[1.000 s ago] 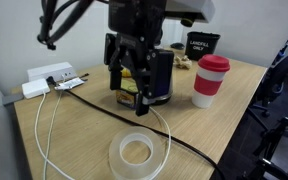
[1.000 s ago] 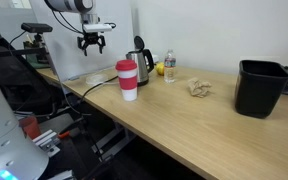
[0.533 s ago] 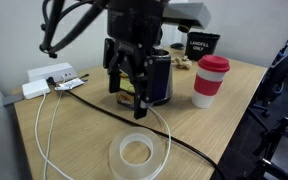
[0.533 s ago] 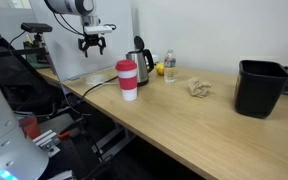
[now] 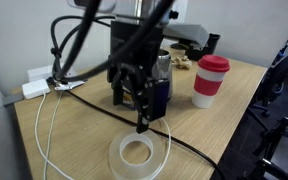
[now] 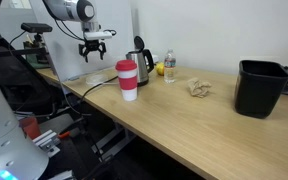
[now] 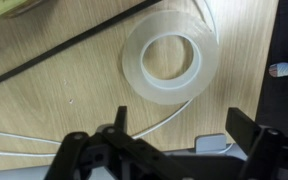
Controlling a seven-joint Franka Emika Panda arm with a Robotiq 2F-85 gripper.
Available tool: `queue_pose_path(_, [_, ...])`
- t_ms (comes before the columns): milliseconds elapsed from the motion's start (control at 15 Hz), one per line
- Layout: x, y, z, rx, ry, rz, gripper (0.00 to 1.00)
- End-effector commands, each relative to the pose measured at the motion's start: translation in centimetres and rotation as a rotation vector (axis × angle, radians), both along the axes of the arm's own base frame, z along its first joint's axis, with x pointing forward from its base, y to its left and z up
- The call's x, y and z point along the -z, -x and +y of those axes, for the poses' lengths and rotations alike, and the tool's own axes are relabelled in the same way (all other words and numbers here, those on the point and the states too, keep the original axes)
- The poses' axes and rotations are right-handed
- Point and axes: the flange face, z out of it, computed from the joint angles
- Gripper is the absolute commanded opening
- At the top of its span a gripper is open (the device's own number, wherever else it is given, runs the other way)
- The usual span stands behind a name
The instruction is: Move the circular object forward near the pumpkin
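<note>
Next, the gripper moves down and across onto the ring's rim, one finger in the ring's hole, one outside. The ring (image 5: 137,171) (image 7: 137,70) lies below and ahead of my open fingers.
The clear tape ring (image 5: 137,153) lies flat on the wooden table near its front edge. In the wrist view the ring (image 7: 169,62) lies ahead of the jaws. My gripper (image 5: 139,115) hangs open and empty above the ring, apart from it, in front of the steel kettle (image 5: 162,80). Its two black fingers are spread wide in the wrist view (image 7: 184,125). The gripper also shows in an exterior view (image 6: 96,44). The small yellow-orange pumpkin (image 6: 160,69) sits just beside the kettle (image 6: 137,62); the tape ring is visible in that view.
A red-lidded white cup (image 5: 211,80) stands beside the kettle. A black cable (image 7: 54,50) and a white cable (image 5: 44,125) run past the ring. A white power strip (image 5: 44,82), a water bottle (image 6: 170,68), crumpled paper (image 6: 198,88) and a black bin (image 6: 259,88) also stand on the table.
My gripper has come down and toward the tape ring, but is still well above the ring. The ring and the other things have not moved.
</note>
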Motion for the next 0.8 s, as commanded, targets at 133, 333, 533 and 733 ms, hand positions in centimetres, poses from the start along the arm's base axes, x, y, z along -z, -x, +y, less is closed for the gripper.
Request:
queue_pose_path(133, [5.2, -0.3, -0.1, 0.059, -0.027, -0.013, 1.0])
queue_pose_path(333, [7.5, -0.8, -0.3, 0.08, -0.017, -0.026, 1.0])
queue_pose_path(533, [8.8, -0.8, -0.5, 0.075, 0.007, -0.032, 1.0])
queue_pose_path(733, [9.0, -1.0, -0.4, 0.07, 0.019, -0.044, 1.0])
